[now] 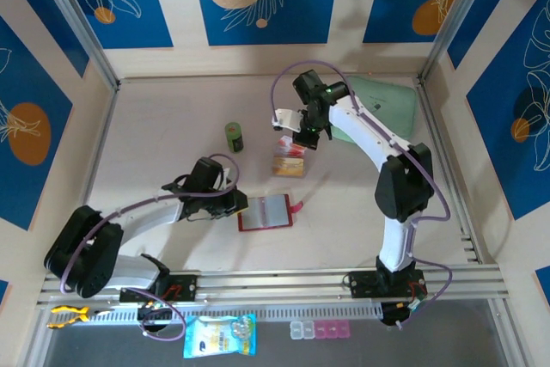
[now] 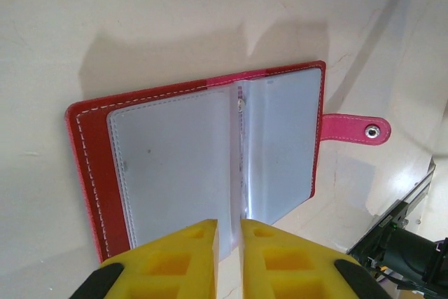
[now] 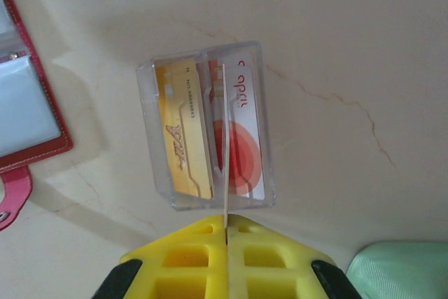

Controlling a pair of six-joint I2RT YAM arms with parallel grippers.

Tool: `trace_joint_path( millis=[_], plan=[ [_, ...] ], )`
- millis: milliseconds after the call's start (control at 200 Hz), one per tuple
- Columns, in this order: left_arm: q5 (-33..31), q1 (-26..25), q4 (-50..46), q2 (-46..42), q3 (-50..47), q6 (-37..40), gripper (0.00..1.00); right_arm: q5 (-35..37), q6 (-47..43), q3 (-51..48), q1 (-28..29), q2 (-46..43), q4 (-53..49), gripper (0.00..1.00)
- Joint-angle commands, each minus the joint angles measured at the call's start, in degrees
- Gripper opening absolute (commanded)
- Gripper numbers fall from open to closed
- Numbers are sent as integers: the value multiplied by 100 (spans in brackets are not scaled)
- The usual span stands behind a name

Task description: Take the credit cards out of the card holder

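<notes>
The edge-on credit card in my right gripper goes down into the clear plastic box (image 1: 290, 165) beside the white card next, as that section is open below.
The red card holder (image 1: 265, 212) (image 2: 89, 173) lies open on the table, its greyish clear sleeves (image 2: 175, 166) facing up and its closure tab (image 2: 353, 129) sticking out to the side. My left gripper (image 1: 239, 204) (image 2: 229, 227) is at its near edge, fingers a narrow gap apart with nothing between them. My right gripper (image 1: 302, 137) (image 3: 226, 220) is shut on a thin credit card (image 3: 225, 152) seen edge-on. It hangs over a clear plastic box (image 1: 290, 165) (image 3: 150, 138) in which a yellow card (image 3: 183, 124) and a white card with a red circle (image 3: 246, 148) lie.
A mint-green pouch (image 1: 382, 96) (image 3: 399, 271) lies at the back right, under the right arm. A small green cylinder (image 1: 234, 136) stands left of the clear box. A snack packet (image 1: 220, 335) and a pill box (image 1: 320, 329) sit below the front rail.
</notes>
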Motion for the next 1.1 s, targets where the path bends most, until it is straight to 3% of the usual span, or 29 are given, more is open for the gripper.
trace_joint_path(
  millis=[0,495,670,935,1095],
  plan=[
    [-110,18,-237,-171,-133,-23,16,-175,-210,291,-45,250,-147,0],
    [-221,111,-397,-482,-303,-1,17,-162,-253,419,-107,699,-94,1],
    [-212,126,-416,-494,-281,29,18,40,-81,414,-106,671,-8,16],
    [-407,285,-676,-479,-147,358,20,-46,320,3,-150,35,329,22],
    [-898,436,-980,-518,38,767,36,-155,847,-594,-254,-547,805,32]
  ],
)
